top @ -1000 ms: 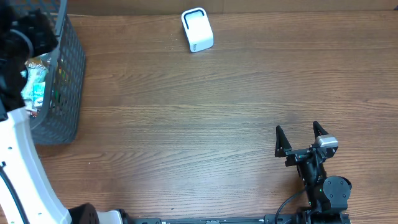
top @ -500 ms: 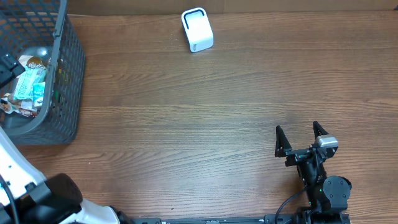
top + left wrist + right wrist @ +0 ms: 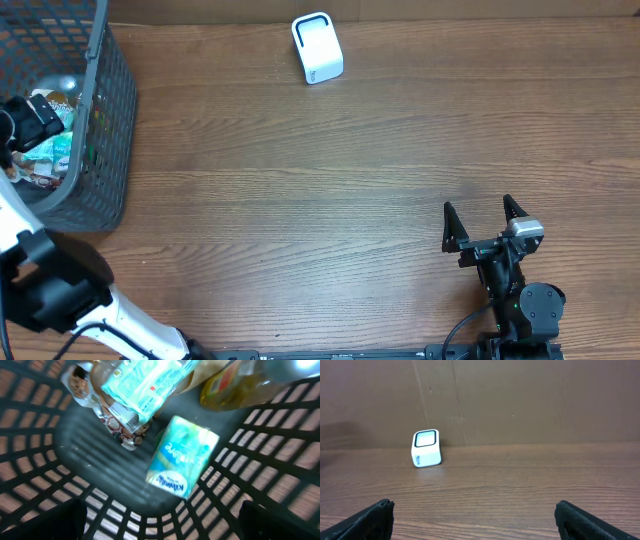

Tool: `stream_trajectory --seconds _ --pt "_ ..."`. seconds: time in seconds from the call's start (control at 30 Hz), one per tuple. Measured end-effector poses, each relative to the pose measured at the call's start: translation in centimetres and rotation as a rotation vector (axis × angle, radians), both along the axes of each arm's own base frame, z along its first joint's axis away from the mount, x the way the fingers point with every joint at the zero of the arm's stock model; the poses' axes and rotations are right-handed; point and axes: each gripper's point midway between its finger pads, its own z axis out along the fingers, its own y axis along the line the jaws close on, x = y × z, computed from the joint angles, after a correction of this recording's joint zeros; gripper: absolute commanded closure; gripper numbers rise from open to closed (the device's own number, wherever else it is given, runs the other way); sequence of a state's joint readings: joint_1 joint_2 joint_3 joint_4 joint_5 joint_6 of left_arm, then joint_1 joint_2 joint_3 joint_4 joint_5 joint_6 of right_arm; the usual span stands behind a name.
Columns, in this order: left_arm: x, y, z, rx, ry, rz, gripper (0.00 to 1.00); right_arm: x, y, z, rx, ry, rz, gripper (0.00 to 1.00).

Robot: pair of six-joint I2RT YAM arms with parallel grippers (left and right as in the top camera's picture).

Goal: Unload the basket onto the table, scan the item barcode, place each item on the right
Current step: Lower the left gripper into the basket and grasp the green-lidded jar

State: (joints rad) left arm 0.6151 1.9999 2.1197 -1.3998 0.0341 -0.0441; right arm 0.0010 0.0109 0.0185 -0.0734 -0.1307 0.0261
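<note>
The jar is below my gripper, under the teal tissue pack. My left gripper will next lower its open fingers into the basket until they are on both sides of the jar, and then close.
Packaged items lie in the dark mesh basket at the table's left edge. In the left wrist view I look down into it at a teal tissue pack, a teal snack packet and a yellowish bottle. My left gripper hangs open above the basket floor, holding nothing, its head over the basket. The white barcode scanner stands at the back of the table, also in the right wrist view. My right gripper rests open and empty at the front right.
The basket's mesh walls rise close around my left fingers. Bare wooden tabletop stretches between the basket, the scanner and the right arm. A brown wall stands behind the scanner.
My left gripper has opened wide and its arm has shifted over the basket, the head now lower in the overhead view. The right arm has not moved.
</note>
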Motion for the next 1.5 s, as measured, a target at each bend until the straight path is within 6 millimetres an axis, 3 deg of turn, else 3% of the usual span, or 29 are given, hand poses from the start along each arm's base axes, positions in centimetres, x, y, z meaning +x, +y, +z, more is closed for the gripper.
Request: stream_trajectory --seconds 0.23,0.5,1.03,1.37,1.5 --pt "1.0 0.0 -3.9 -0.064 0.060 -0.054 0.00 0.0 0.0 0.0 0.000 0.000 0.000 0.00" --pt "2.2 -0.7 -6.9 -0.148 0.068 -0.126 0.00 0.0 0.0 0.0 0.000 0.000 0.000 0.00" --pt "3.7 -1.2 -9.3 -0.155 0.068 -0.175 0.00 0.0 0.0 0.0 0.000 0.000 0.000 0.00" --pt "3.6 -1.3 -12.3 -0.164 0.079 -0.174 0.00 0.0 0.0 0.0 0.000 0.000 0.000 0.00" --pt "3.4 -1.4 -12.9 -0.168 0.085 -0.177 0.13 0.0 0.0 0.0 0.000 0.000 0.000 0.00"
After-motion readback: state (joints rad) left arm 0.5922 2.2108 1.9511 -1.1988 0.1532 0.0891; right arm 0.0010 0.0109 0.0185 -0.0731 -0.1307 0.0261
